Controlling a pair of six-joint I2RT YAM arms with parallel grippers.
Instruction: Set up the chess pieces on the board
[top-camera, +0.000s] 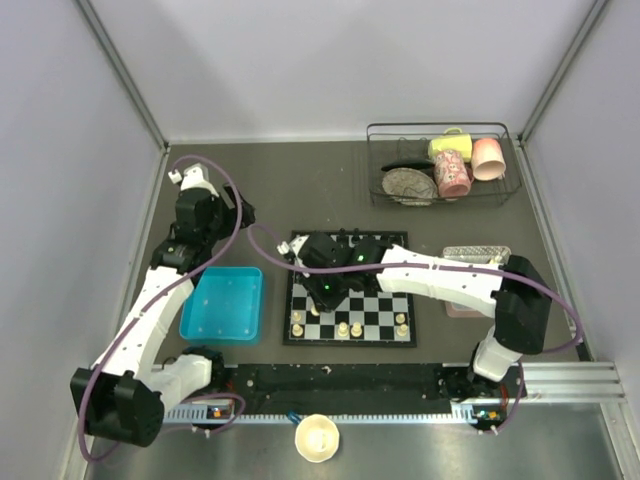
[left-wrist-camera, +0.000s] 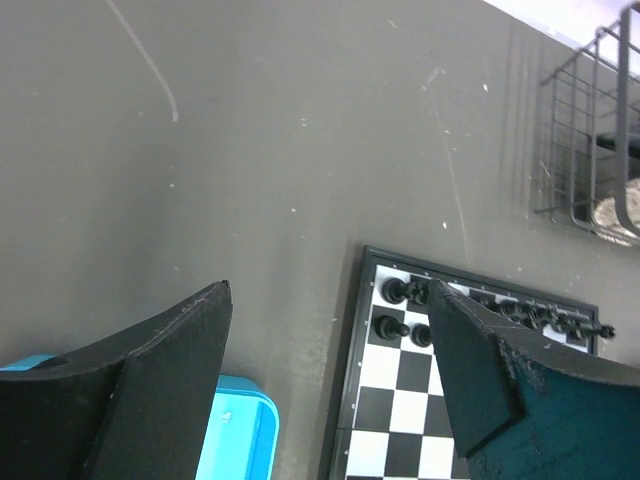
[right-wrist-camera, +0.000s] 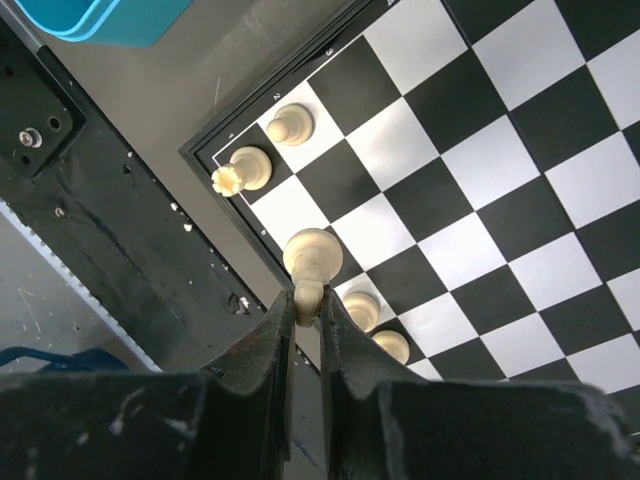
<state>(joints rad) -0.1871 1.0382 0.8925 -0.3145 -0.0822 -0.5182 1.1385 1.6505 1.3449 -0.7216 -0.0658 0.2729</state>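
The right gripper moves back and down onto the empty white square beside the rook (top-camera: 312, 331) (right-wrist-camera: 289, 212) next and releases, since that square lies below and back from it.
The board (top-camera: 385, 300) lies mid-table, black pieces (top-camera: 352, 241) along its far edge and a few cream pieces (top-camera: 343, 329) along its near edge. My right gripper (top-camera: 328, 290) hangs over the board's near left part. In the right wrist view it (right-wrist-camera: 307, 303) is shut on a cream chess piece (right-wrist-camera: 312, 262), held above the board's near edge. Two cream pieces (right-wrist-camera: 250, 168) stand in the corner squares and two more (right-wrist-camera: 362, 309) lie just beside the fingers. My left gripper (left-wrist-camera: 330, 300) is open and empty over bare table left of the board's far corner (left-wrist-camera: 385, 350).
A blue tray (top-camera: 223, 304) lies left of the board. A pinkish-grey tray (top-camera: 474, 257) sits to the right under my right arm. A wire rack (top-camera: 443, 163) with cups and a plate stands at the back right. A cream cup (top-camera: 318, 437) sits beyond the table's near edge.
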